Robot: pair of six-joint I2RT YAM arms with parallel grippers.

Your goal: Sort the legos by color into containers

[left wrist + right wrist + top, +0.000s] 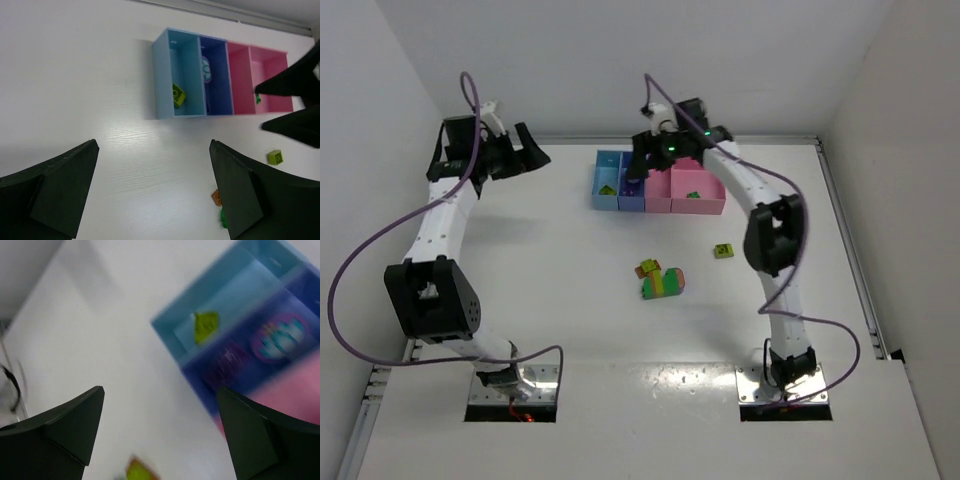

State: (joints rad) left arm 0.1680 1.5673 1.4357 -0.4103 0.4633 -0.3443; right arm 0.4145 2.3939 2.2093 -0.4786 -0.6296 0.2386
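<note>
My right gripper moves back from the bins, past the wider pink bin (716, 196), and down onto the loose yellow-green brick (723, 250) next, which lies clear of the clumps.
The four joined containers (658, 207) stand at the back middle of the table. The light blue bin (599, 186) holds a yellow-green lego (607, 190). The wider pink bin (716, 196) holds a green lego (693, 194). My right gripper (642, 165) is open and empty above the blue-purple bin (632, 203). In the blurred right wrist view, a purple shape (227, 365) lies in that bin. My left gripper (525, 160) is open and empty, left of the bins. A striped clump (662, 283), a small clump (648, 268) and a yellow-green brick (723, 250) lie loose mid-table.
In the left wrist view, the right gripper's dark fingers (295, 100) hang over the pink bins (240, 75). An orange brick (217, 197) shows beside my left gripper's right finger. The back wall rises just behind the bins. Purple cables loop off both arms.
</note>
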